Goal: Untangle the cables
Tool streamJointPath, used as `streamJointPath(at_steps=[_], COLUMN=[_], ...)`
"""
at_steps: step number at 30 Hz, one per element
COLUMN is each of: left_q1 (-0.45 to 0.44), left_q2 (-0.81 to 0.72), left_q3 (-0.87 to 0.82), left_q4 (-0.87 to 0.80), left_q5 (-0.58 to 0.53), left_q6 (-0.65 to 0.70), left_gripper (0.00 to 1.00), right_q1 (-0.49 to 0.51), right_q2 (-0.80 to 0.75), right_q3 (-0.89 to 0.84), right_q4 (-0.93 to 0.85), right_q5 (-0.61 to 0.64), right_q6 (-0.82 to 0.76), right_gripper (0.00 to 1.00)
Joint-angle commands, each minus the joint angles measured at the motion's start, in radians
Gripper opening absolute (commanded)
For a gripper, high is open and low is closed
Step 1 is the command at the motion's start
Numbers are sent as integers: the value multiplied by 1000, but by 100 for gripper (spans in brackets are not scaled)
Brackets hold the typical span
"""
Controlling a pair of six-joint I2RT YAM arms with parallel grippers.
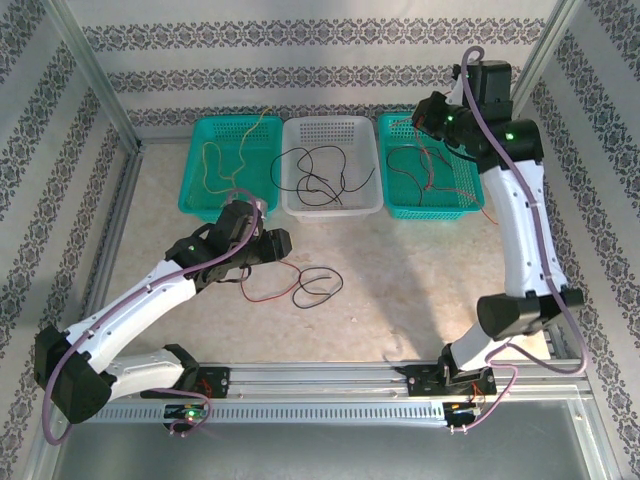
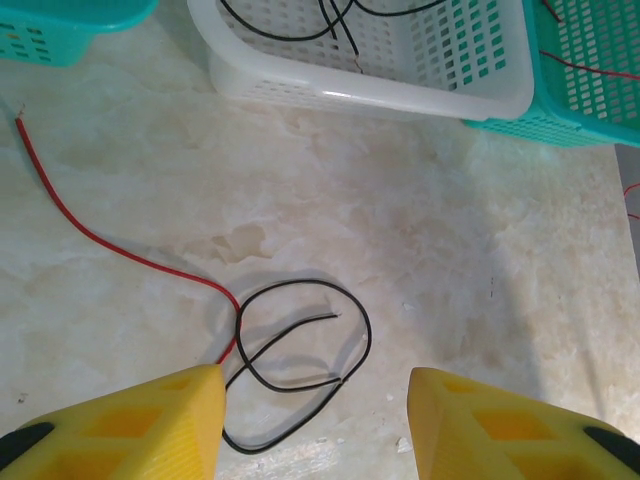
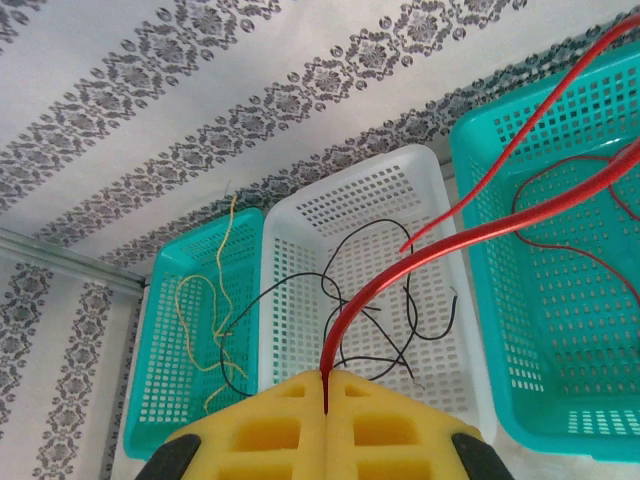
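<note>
Other red cables already lie in the teal basket below my right gripper, so I need to lower this gripper toward the basket and open my fingers to let go of its red cable.
A black cable (image 2: pixel 302 385) lies looped on the table, crossed at its left side by a red cable (image 2: pixel 95 235). My left gripper (image 2: pixel 315 390) hovers open just short of that loop, with nothing between its yellow fingers (image 2: pixel 150 425). From above, the left gripper (image 1: pixel 283 243) sits beside the loop of black cable (image 1: pixel 318 287) and the red cable (image 1: pixel 265 297). My right gripper (image 3: pixel 326 395) is shut on a red cable (image 3: pixel 420 260) that arcs up to the right. It is raised over the right teal basket (image 1: pixel 455 205), where the right gripper (image 1: pixel 435 115) hangs.
Three baskets line the back. The left teal basket (image 1: pixel 190 185) holds yellow cables (image 3: pixel 200 330), the white basket (image 1: pixel 335 207) holds black cables (image 3: pixel 380 290), and the right teal basket (image 3: pixel 560 380) holds red cables. Patterned walls and a metal frame enclose the table.
</note>
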Motion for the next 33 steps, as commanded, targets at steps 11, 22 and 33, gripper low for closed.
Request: streamJointPath(at_steps=[11, 22, 33], left_q1=[-1, -1, 10], left_q2=[-69, -104, -88], left_q3=[2, -24, -162], left_q4=[-77, -116, -180], left_q5=[-126, -157, -276], left_q6=[13, 13, -4], left_gripper=[53, 53, 54], right_q1=[-104, -101, 171], right_q2=[335, 301, -169], right_q3=[158, 102, -502], right_q4=[26, 23, 150], right_q5=[-38, -73, 37], right_q6=[15, 7, -47], right_gripper=[5, 40, 43])
